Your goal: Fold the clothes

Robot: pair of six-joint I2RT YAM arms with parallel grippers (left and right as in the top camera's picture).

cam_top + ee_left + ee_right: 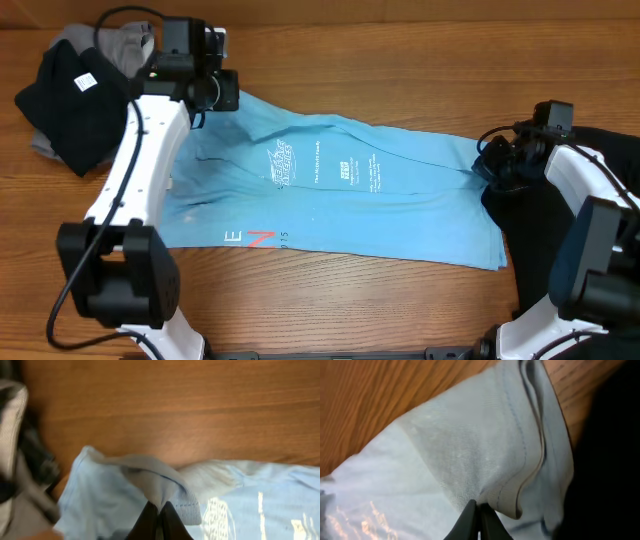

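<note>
I will next pull my left gripper back over the shirt's rumpled end and let go of the shirt's corner there, because the shirt's near half is uncovered.
The light blue T-shirt with white and pink-red lettering lies spread across the middle of the wooden table. My left gripper is shut on the shirt's far left corner; in the left wrist view its fingers pinch a raised fold of the blue shirt. My right gripper is shut on the shirt's far right hem; in the right wrist view its fingers pinch the stitched edge of the shirt. A black shirt on a grey one lies at the far left.
Another black garment lies at the right under my right arm, touching the blue shirt's right edge. Bare wood shows behind the blue shirt and along the front edge.
</note>
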